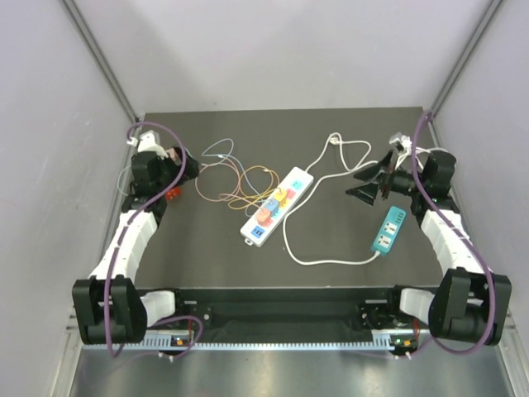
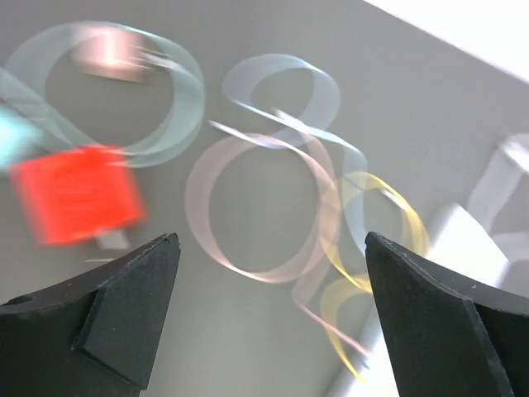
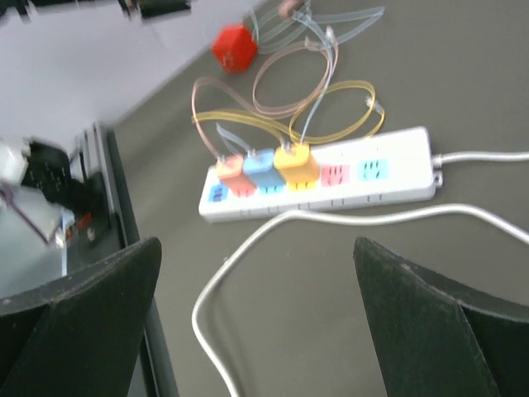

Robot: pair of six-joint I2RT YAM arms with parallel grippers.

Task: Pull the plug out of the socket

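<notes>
My left gripper moves to the right in the top view and down onto the orange plug [image 1: 264,216] next, since the plug still stands in the white power strip.
The socket is a white power strip [image 1: 278,207] [image 3: 331,188] lying slantwise mid-table. Three plugs stand in it side by side: orange [image 3: 232,174], blue [image 3: 260,168] and yellow [image 3: 296,163], each with a thin looping cable. A red plug [image 1: 171,195] [image 2: 78,194] [image 3: 234,47] lies loose on the table to the left, out of the strip. My left gripper [image 1: 188,169] [image 2: 271,240] hovers open just beside the red plug, with nothing between its fingers. To the right of the strip my right gripper [image 1: 358,184] [image 3: 256,244] hangs open and empty.
Thin coloured cable loops [image 1: 235,178] [image 2: 264,207] spread between the red plug and the strip. The strip's thick white cord [image 1: 326,256] [image 3: 248,240] curls right to a teal power strip [image 1: 388,229]. Grey walls close in both sides and the back.
</notes>
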